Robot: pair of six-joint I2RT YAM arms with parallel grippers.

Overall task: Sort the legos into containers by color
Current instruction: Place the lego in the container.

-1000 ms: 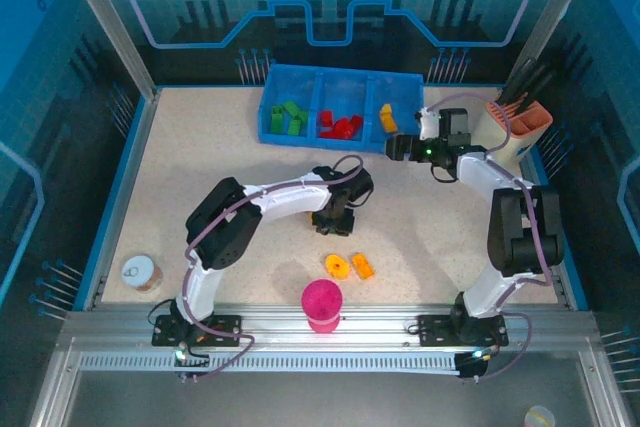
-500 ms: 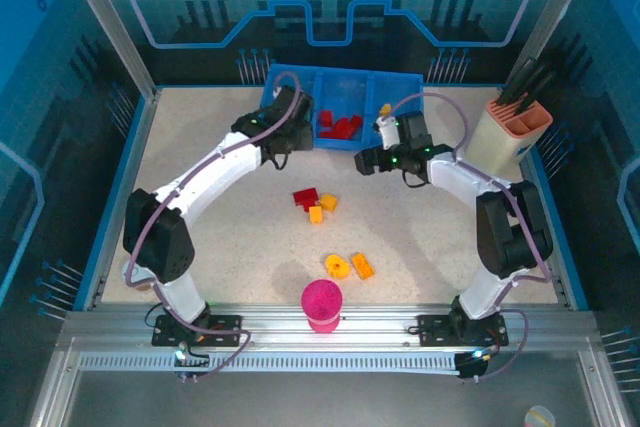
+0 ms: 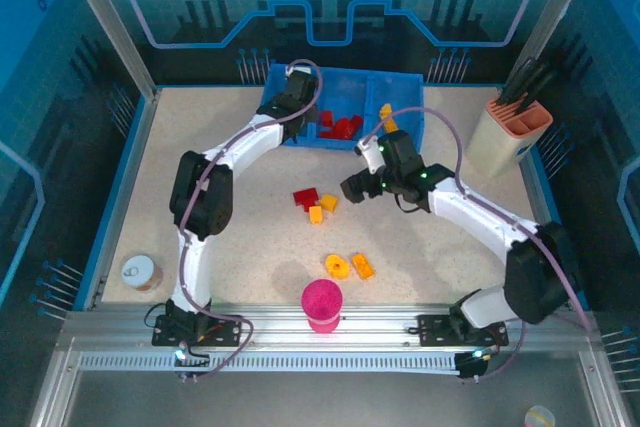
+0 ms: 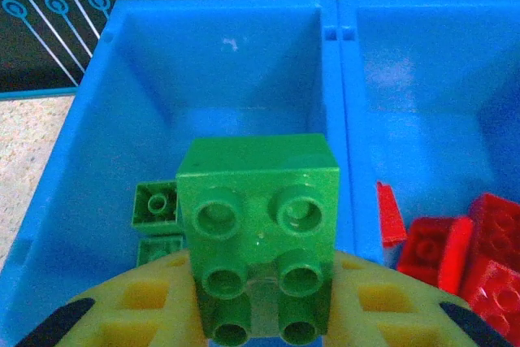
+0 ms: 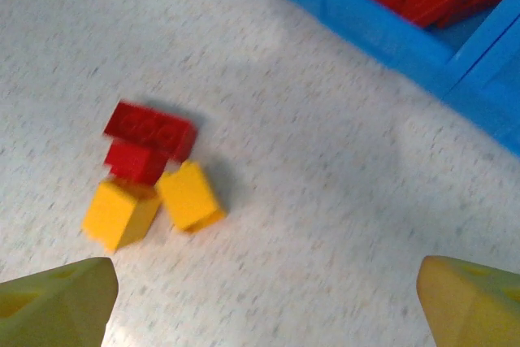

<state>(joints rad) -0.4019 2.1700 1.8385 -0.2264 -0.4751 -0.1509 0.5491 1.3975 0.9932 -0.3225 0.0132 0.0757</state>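
I should next move my left gripper gently down and away from the tray's divider into the green bricks' section below, and release the green brick among its own color.
The blue tray stands at the back with three compartments. My left gripper hovers over its left one, shut on a green brick held studs-up between yellow fingers. Two green bricks lie below in that compartment. Red bricks fill the middle one, and a yellow brick lies in the right one. My right gripper is open and low over the table, just right of a loose cluster: red bricks and two yellow bricks.
A round yellow brick and an orange brick lie nearer the front. A magenta cup stands at the front edge. A beige-and-pink utensil holder stands far right, a small jar front left.
My left arm has carried the green brick from mid-table up over the tray's left compartment. My right gripper has swung away from the tray down-left toward the loose cluster.
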